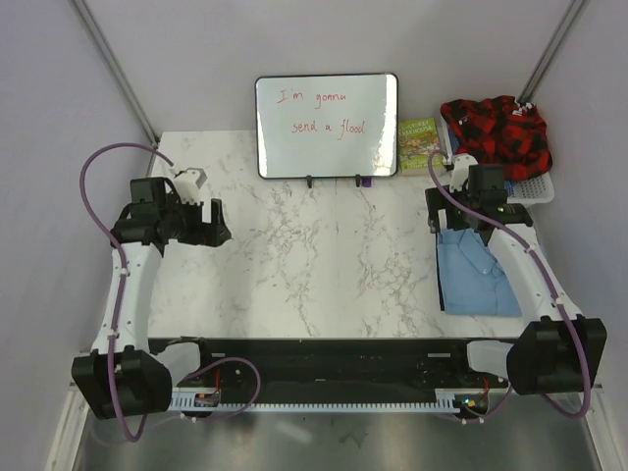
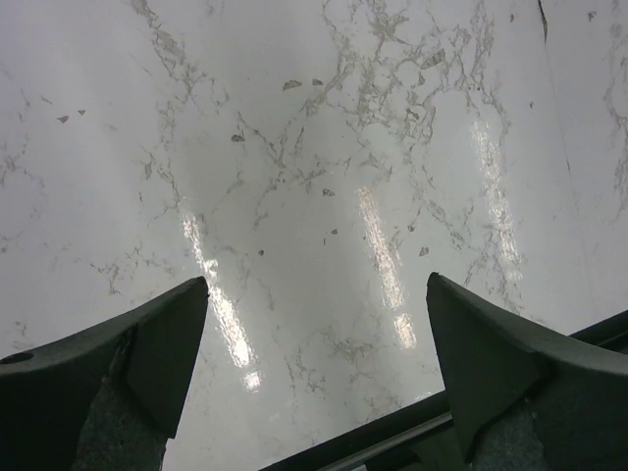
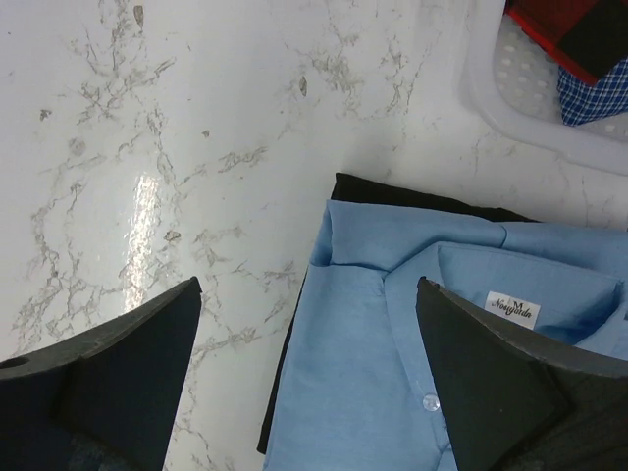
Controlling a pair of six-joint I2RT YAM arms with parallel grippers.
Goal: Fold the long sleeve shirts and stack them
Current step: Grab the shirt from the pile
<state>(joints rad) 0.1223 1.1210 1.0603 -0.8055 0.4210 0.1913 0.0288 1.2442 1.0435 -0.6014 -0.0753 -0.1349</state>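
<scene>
The flannel lies unfolded, outward of my right gripper and to its right in the top view. The gripper reaches that way next, then down onto the flannel's wall-side part (image 1: pixel 527 126).
A light blue collared shirt (image 1: pixel 476 275) lies folded at the table's right side, collar toward the back. In the right wrist view the light blue shirt (image 3: pixel 392 373) rests on a dark folded cloth (image 3: pixel 412 193) whose edge shows along its far and left sides. A red-and-black checked flannel (image 1: pixel 496 132) is heaped in the basket at the back right. My right gripper (image 1: pixel 446 211) (image 3: pixel 308 285) hovers open over the blue shirt's collar end, holding nothing. My left gripper (image 1: pixel 211 224) (image 2: pixel 316 283) hangs open over bare marble on the left.
A white basket (image 1: pixel 535 186) (image 3: pixel 530 118) at the back right also holds a blue checked cloth (image 3: pixel 594 93). A whiteboard (image 1: pixel 327 126) stands at the back middle with a book (image 1: pixel 419 145) beside it.
</scene>
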